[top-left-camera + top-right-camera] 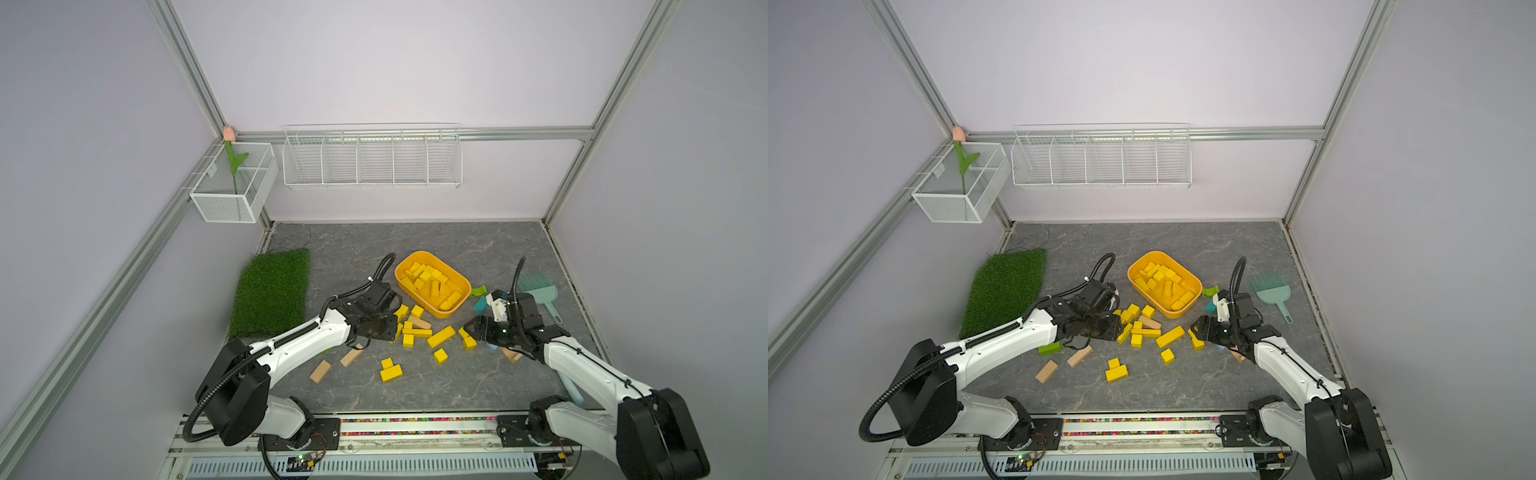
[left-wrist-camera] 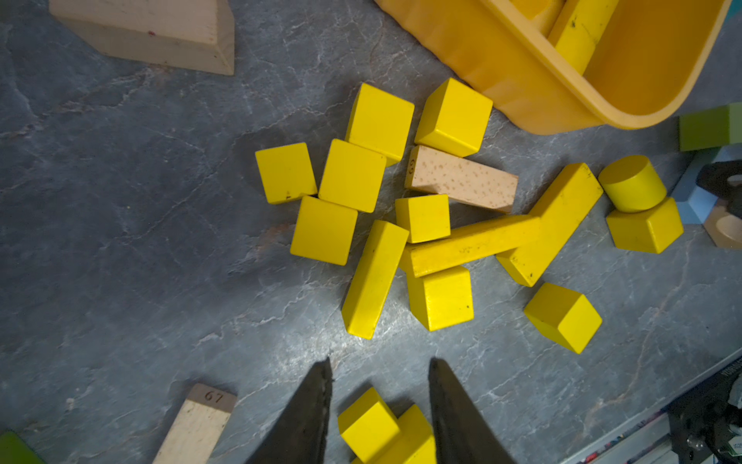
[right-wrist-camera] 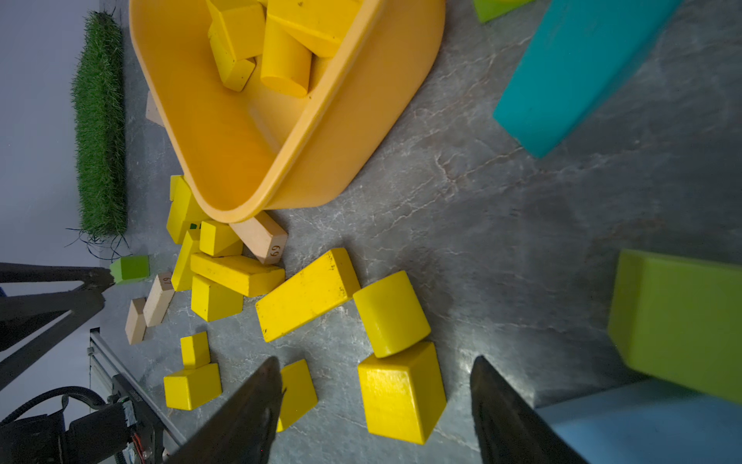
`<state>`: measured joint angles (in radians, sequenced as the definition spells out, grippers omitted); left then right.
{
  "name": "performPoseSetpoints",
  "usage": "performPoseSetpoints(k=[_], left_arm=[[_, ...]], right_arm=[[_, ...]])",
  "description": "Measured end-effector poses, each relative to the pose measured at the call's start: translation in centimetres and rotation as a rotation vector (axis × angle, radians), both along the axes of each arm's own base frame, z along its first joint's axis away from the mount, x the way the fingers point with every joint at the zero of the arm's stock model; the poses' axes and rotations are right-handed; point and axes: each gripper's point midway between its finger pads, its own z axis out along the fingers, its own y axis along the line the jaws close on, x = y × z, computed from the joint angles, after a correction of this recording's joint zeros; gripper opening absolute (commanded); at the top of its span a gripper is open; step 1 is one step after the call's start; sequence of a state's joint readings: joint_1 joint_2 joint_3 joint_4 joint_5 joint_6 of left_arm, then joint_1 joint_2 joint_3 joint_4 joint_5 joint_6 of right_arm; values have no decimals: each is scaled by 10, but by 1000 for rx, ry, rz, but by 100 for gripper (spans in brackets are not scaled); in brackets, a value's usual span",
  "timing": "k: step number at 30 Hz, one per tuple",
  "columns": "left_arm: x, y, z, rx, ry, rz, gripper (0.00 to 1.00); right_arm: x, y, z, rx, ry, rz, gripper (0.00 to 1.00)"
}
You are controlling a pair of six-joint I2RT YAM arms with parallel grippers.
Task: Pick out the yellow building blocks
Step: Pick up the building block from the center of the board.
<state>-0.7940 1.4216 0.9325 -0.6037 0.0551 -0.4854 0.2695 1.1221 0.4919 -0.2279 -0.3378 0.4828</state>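
The robot's left gripper needs to move down toward the cluster, with its open fingers on both sides of the near half of the narrow yellow block, because bare table shows along both sides there.
Several yellow building blocks lie loose on the grey table in front of the yellow-orange tub, with more inside it. My left gripper hovers at the cluster's left side. In the left wrist view it is open, and a yellow cube with a bar beside it lies on the table below the gap, untouched. My right gripper is at the cluster's right end. In the right wrist view it is open wide, with a yellow block and a yellow cylinder on the table between and ahead of its fingers.
Plain tan blocks lie near the left arm, and one sits in the cluster. A grass mat is at the left and a teal brush at the right. Teal, green and light blue blocks surround the right gripper.
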Motion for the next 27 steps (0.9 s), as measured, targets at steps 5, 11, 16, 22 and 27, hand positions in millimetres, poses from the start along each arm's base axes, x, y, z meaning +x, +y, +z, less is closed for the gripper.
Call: performPoseSetpoints(k=[5, 11, 16, 22, 27], left_arm=[[-4, -7, -18, 17, 59, -45, 49], [2, -16, -35, 56, 108, -62, 47], [7, -19, -43, 90, 132, -59, 43], [9, -23, -55, 121, 169, -70, 39], [10, -26, -63, 148, 199, -75, 28]], right_arm=[[0, 0, 0, 1, -1, 1, 75], [1, 1, 6, 8, -20, 3, 76], [0, 2, 0, 9, 6, 13, 75], [-1, 4, -7, 7, 40, 17, 75], [0, 4, -2, 10, 20, 16, 75]])
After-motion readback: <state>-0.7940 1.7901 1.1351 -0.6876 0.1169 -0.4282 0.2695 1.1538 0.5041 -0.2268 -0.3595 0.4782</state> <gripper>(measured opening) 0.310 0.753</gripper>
